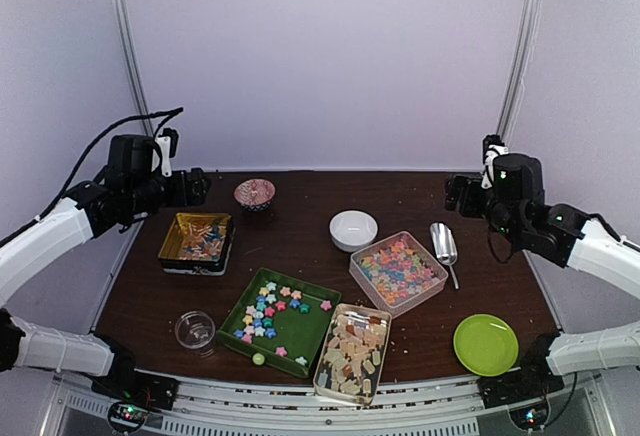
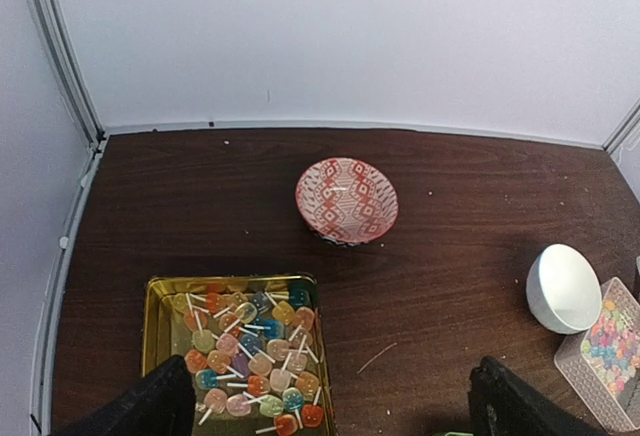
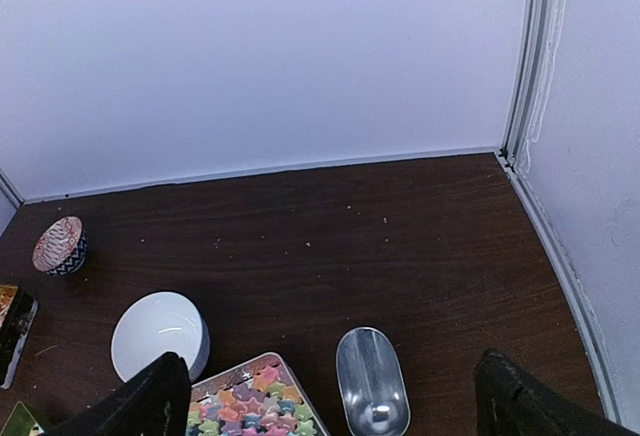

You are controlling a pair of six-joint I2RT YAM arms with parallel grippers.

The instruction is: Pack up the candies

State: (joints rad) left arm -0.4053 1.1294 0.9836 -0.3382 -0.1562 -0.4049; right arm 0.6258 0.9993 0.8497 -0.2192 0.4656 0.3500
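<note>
My right gripper moves down next, tipping its open fingers downward, onto the metal scoop's thin handle beside the star box. That slim rod fits between my fingers, hence this move.
Pastel star candies lie scattered in a green tray at the front centre. More stars fill a clear box, whose corner shows in the right wrist view as stars. Pale beige chunky candies fill a shiny metal tray at the front edge. My left gripper hangs open at the back left, above a gold tin; its fingers are spread wide with nothing between them. My right gripper hangs open at the back right, empty, above a metal scoop.
The gold tin holds lollipops. A red patterned bowl and a white bowl stand at the back. The metal scoop lies right of the star box. A green plate sits front right, a small glass jar front left.
</note>
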